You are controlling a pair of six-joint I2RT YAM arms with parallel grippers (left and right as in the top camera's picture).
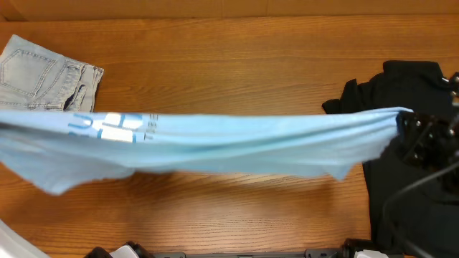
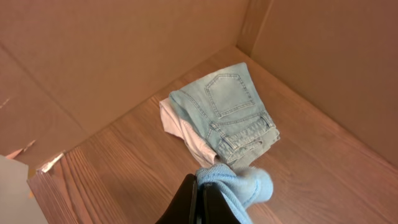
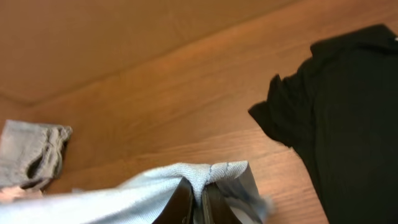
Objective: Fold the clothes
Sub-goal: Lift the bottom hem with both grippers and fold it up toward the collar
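Observation:
The left gripper moves the T-shirt outward and down beside the folded denim next, toward the back cardboard side, then opens.
The sky-blue T-shirt (image 1: 215, 143) hangs stretched across the table from left edge to right, held up by both ends. My right gripper (image 1: 405, 125) is shut on its right end; the right wrist view shows the jaws (image 3: 198, 194) pinching the blue cloth (image 3: 124, 199). My left gripper (image 2: 200, 193) is shut on the shirt's other end (image 2: 245, 183); it is out of the overhead view. The black T-shirt (image 1: 409, 165) lies crumpled at the right. The folded pale denim piece (image 1: 43, 75) lies at the far left, on top of the off-white piece (image 2: 177, 127).
Cardboard walls (image 2: 112, 50) stand around the table's back and left sides. The wooden table top (image 1: 229, 64) runs between the denim and the black shirt. Dark arm bases (image 1: 344, 252) sit at the front edge.

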